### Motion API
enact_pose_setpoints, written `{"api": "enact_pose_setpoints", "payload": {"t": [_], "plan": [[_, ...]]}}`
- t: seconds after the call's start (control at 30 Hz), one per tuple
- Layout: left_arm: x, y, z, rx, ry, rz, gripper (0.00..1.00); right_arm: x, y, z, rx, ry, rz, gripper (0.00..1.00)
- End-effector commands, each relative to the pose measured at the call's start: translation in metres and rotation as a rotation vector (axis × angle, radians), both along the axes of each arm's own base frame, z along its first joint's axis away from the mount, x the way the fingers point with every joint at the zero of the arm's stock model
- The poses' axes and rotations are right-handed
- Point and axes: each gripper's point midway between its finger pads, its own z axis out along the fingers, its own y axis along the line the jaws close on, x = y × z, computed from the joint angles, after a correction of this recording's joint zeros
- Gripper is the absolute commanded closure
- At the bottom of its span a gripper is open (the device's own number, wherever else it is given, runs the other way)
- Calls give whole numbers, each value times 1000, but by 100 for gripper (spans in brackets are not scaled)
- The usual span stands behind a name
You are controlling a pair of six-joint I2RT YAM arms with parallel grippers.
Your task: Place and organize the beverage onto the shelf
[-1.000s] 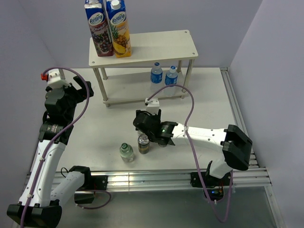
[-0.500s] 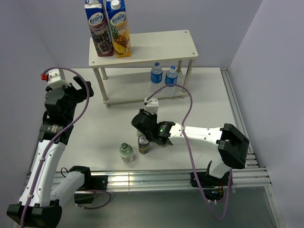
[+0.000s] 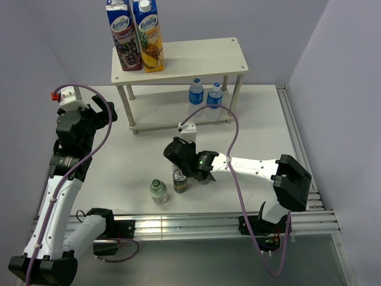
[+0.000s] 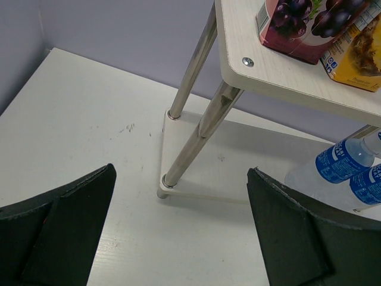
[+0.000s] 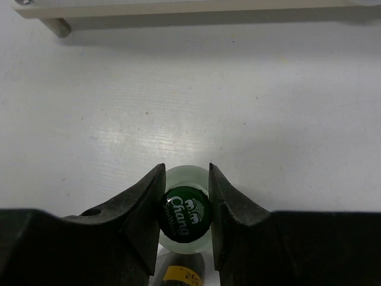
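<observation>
My right gripper will next rise, carry the bottle outward onto the top board's bare part (image 3: 184,61) and release it, as the top board is empty beside the yellow Fontana carton.
In the right wrist view a clear bottle with a green Chang cap (image 5: 186,213) stands on the table, and my right gripper (image 5: 186,171) is shut on its neck. From above, that gripper (image 3: 178,161) hides the bottle. A dark can (image 3: 180,181) stands just in front of it, and another green-capped bottle (image 3: 158,190) to the can's left. Two blue-labelled water bottles (image 3: 196,93) (image 3: 215,96) stand on the lower board of the cream shelf (image 3: 202,53). My left gripper (image 4: 181,173) hangs open and holds nothing, near the shelf's left legs (image 4: 196,134).
Two tall Fontana juice cartons (image 3: 136,34) stand at the left end of the shelf's top board. A metal rail (image 3: 297,143) runs along the table's right edge. The purple cable (image 3: 235,137) loops over the right arm.
The right jaws have closed on the green-capped bottle's neck, and the right arm has shifted slightly left. The left arm has not moved.
</observation>
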Motion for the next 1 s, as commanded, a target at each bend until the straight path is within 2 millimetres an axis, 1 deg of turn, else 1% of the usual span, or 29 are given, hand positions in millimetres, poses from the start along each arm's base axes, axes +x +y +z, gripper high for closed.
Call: {"api": "enact_pose_setpoints", "payload": {"t": [0.0, 0.07, 0.13, 0.17, 0.2, 0.27, 0.3, 0.37, 0.4, 0.47, 0.5, 0.53, 0.57, 0.6, 0.63, 0.67, 0.73, 0.77, 0.83, 0.87, 0.9, 0.93, 0.97], "plan": [[-4, 3, 15, 0, -47, 9, 1, 10, 11, 49, 56, -82, -10, 100], [-4, 3, 15, -1, -49, 7, 1, 12, 7, 66, 51, -115, -14, 100], [-4, 3, 15, -2, -49, 7, 1, 15, 7, 92, 62, -153, -7, 100], [-4, 4, 16, -3, -50, 9, 1, 16, 6, 99, 56, -164, -8, 100], [-4, 4, 17, -4, -53, 11, 1, 19, 6, 118, 75, -188, -13, 100], [-5, 5, 17, -4, -53, 12, 1, 21, 2, 138, 62, -223, -16, 100], [-5, 5, 17, -4, -53, 12, 1, 23, 2, 160, 86, -251, -23, 100], [-5, 6, 17, -4, -55, 14, 1, 25, -1, 182, 79, -289, -22, 100], [-5, 6, 17, -4, -55, 14, 1, 28, -2, 201, 101, -316, -32, 100], [-5, 6, 17, -2, -55, 14, 1, 32, -6, 223, 91, -349, -32, 100], [-6, 6, 18, -4, -56, 14, 1, 34, -9, 246, 120, -379, -43, 100], [-6, 7, 18, -2, -56, 17, 1, 38, -12, 256, 95, -398, -45, 100], [-6, 7, 18, -2, -58, 17, 1, 40, -16, 281, 126, -431, -55, 100], [-6, 7, 18, -2, -58, 18, 1, 43, -18, 290, 105, -448, -53, 100], [-6, 7, 18, -4, -58, 18, 1, 48, -23, 301, 107, -463, -68, 100], [-7, 7, 19, -3, -61, 18, 1, 49, -29, 326, 138, -494, -78, 100], [-7, 7, 18, -4, -60, 20, 1, 56, -34, 343, 121, -522, -82, 100], [-8, 8, 19, -3, -62, 20, 1, 59, -45, 367, 150, -554, -104, 100], [-7, 8, 20, -4, -64, 21, 1, 67, -48, 380, 127, -578, -111, 100], [-8, 8, 20, -5, -64, 20, 1, 68, -60, 401, 157, -608, -133, 100], [-8, 8, 20, -5, -66, 20, 1, 74, -59, 402, 136, -612, -135, 100], [-8, 8, 20, -4, -64, 21, 1, 77, -61, 408, 145, -622, -139, 100], [-8, 8, 20, -5, -66, 20, 1, 79, -71, 421, 170, -642, -160, 100]]}}
